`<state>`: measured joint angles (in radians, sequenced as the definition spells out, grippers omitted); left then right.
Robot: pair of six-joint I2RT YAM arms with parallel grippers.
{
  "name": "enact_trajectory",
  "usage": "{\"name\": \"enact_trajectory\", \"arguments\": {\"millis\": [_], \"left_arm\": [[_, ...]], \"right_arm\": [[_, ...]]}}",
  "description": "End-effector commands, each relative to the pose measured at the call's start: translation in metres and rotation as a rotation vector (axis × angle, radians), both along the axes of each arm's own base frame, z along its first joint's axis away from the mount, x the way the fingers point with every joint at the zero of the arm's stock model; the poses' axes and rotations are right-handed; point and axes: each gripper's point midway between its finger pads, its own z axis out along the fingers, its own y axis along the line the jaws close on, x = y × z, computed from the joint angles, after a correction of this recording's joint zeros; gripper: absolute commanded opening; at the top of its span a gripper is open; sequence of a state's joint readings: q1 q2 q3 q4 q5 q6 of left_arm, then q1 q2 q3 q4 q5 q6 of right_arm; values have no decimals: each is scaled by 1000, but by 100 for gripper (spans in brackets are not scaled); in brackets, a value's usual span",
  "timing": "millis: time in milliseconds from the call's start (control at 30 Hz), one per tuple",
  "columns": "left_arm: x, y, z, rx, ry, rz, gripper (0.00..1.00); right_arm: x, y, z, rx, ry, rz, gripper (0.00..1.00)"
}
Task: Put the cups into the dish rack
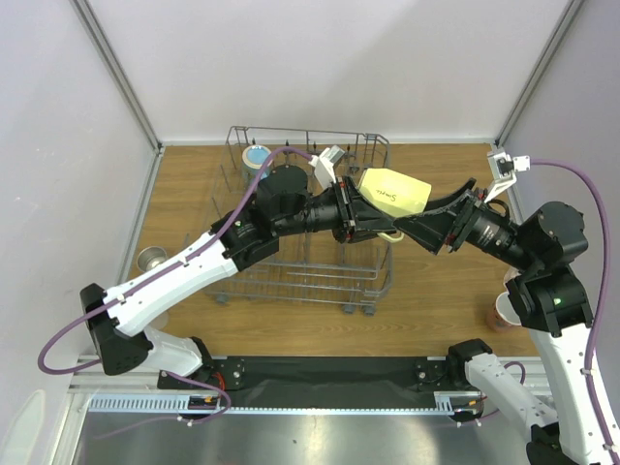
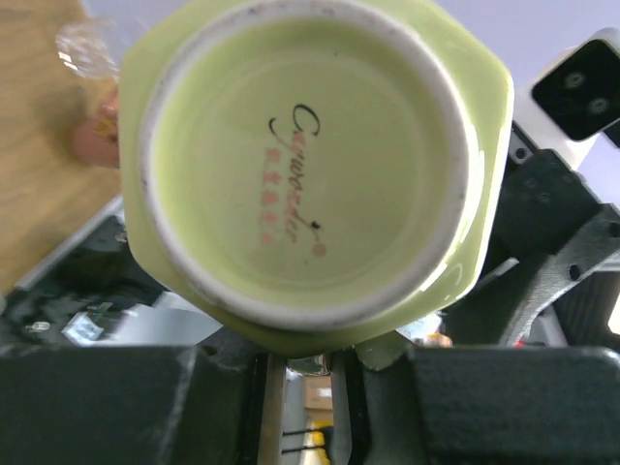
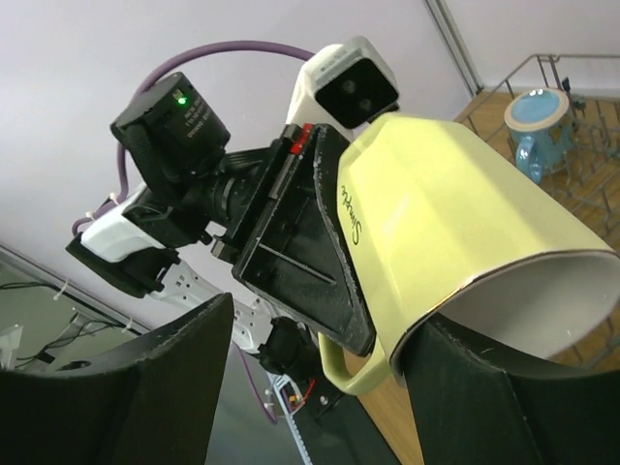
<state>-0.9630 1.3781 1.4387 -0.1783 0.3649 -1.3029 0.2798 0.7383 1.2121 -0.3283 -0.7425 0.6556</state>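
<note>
The mug's opening faces sideways now, so I will swing my left gripper over the rack (image 1: pixel 291 276) beside the blue cup next, turn the mug opening down, lower and release it.
A pale yellow mug (image 1: pixel 394 191) hangs in the air over the grey wire dish rack (image 1: pixel 291 276), between my two arms. My left gripper (image 1: pixel 360 215) is shut on the mug's handle (image 3: pixel 354 373); the mug's base (image 2: pixel 300 165) fills the left wrist view above my left gripper (image 2: pixel 308 363). My right gripper (image 1: pixel 426 213) is open at the mug's mouth; in the right wrist view (image 3: pixel 320 325) one finger sits at the rim of the mug (image 3: pixel 455 223) and the other stands well apart. A blue cup (image 1: pixel 257 157) stands in the rack's far left corner.
A silver metal cup (image 1: pixel 153 260) lies on the table left of the rack. A salmon pink cup (image 1: pixel 504 310) stands at the right, beside my right arm. The blue cup (image 3: pixel 538 116) and rack tines (image 3: pixel 581 165) show behind the mug.
</note>
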Motion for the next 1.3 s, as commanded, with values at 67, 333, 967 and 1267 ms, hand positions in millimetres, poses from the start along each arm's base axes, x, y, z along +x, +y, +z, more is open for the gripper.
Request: {"name": "enact_trajectory", "arguments": {"millis": [67, 333, 967, 1267], "left_arm": [[15, 35, 42, 11, -195, 124, 0], [46, 77, 35, 251, -342, 266, 0], [177, 263, -81, 1129, -381, 684, 0], [205, 310, -141, 1302, -113, 880, 0]], "right_arm": [[-6, -8, 17, 17, -33, -52, 75], [12, -33, -38, -161, 157, -250, 76], [11, -68, -57, -343, 226, -412, 79], [18, -69, -63, -373, 258, -421, 80]]}}
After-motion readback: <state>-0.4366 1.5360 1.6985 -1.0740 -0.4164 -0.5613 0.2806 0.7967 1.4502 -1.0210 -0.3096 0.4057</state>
